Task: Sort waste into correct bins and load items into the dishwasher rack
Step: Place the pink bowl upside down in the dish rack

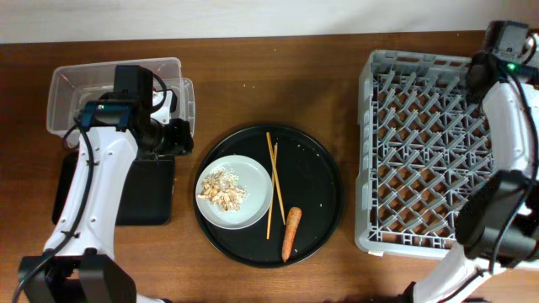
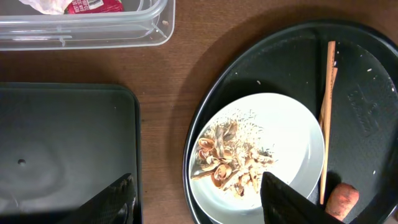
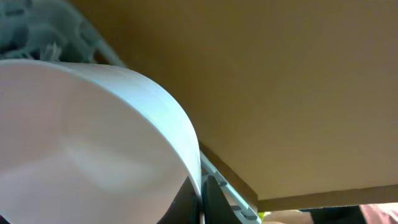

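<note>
The robot needs to turn its right gripper and bring it back and down from the far corner of the grey rack, before it sets the white bowl over rack wires that stand empty [image 1: 456, 107].
The pale grey-green plate [image 1: 244, 206] holds beige food scraps [image 1: 222, 189] on the round black tray. Two chopsticks [image 1: 272, 181] and an orange carrot [image 1: 290, 233] lie beside it on that tray. My left gripper [image 2: 199, 205] is open and empty, between the shallow black bin [image 2: 62, 149] and the plate [image 2: 292, 130]. The red-and-white wrapper [image 2: 87, 5] lies in the clear tub [image 2: 93, 31]. My right gripper [image 3: 200, 199] is shut on the rim of the white bowl [image 3: 93, 137] at the far right corner of the grey rack [image 1: 421, 151]. The blue cup is out of view.
The round black tray [image 1: 320, 194] sits mid-table between the bins and the rack. The clear tub [image 1: 84, 84] is at the far left, the shallow black bin [image 1: 147, 198] in front of it. My right arm reaches over the rack's right side.
</note>
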`<state>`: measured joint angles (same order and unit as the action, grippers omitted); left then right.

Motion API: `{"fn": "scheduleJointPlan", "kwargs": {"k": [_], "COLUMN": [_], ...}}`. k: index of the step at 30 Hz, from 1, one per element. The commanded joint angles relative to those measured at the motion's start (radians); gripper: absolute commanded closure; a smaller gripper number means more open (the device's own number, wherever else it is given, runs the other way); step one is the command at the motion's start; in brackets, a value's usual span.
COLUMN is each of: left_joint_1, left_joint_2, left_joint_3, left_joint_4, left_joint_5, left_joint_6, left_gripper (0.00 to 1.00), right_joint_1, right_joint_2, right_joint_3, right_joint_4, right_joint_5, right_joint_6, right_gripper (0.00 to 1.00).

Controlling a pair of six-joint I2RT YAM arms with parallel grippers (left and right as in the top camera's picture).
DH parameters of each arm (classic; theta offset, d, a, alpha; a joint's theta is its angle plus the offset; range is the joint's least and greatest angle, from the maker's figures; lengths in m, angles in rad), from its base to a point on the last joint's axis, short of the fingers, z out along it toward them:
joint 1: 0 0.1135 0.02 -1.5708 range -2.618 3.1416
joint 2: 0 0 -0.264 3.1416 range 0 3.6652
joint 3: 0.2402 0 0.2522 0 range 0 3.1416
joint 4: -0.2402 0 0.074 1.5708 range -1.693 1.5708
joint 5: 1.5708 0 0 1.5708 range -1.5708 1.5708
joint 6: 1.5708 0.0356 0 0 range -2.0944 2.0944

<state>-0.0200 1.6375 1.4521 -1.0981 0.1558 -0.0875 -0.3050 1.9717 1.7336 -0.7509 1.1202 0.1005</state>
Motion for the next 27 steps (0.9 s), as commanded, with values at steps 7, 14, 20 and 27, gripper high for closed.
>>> {"fn": "scheduleJointPlan", "kwargs": {"k": [7, 14, 20, 27], "left_joint_1": [0.002, 0.002, 0.002, 0.002], "left_joint_2": [-0.016, -0.016, -0.016, -0.016], "left_joint_3": [0.008, 0.008, 0.008, 0.008], "left_joint_4": [0.002, 0.002, 0.001, 0.002], "left_joint_5": [-0.003, -0.003, -0.003, -0.003], "left_joint_6": [0.005, 0.005, 0.005, 0.005], "left_gripper": [0.36, 0.36, 0.36, 0.36], "right_joint_1": [0.014, 0.051, 0.051, 0.052], "right_joint_2": [0.116, 0.116, 0.116, -0.089], "right_joint_3": [-0.034, -0.034, -0.034, -0.008], "right_joint_4": [-0.026, -0.248, -0.436, -0.454], "right_joint_5": [-0.016, -0.236, -0.550, -0.714], "right_joint_6": [0.040, 0.146, 0.256, 0.188], "right_gripper": [0.96, 0.96, 0.95, 0.90]}}
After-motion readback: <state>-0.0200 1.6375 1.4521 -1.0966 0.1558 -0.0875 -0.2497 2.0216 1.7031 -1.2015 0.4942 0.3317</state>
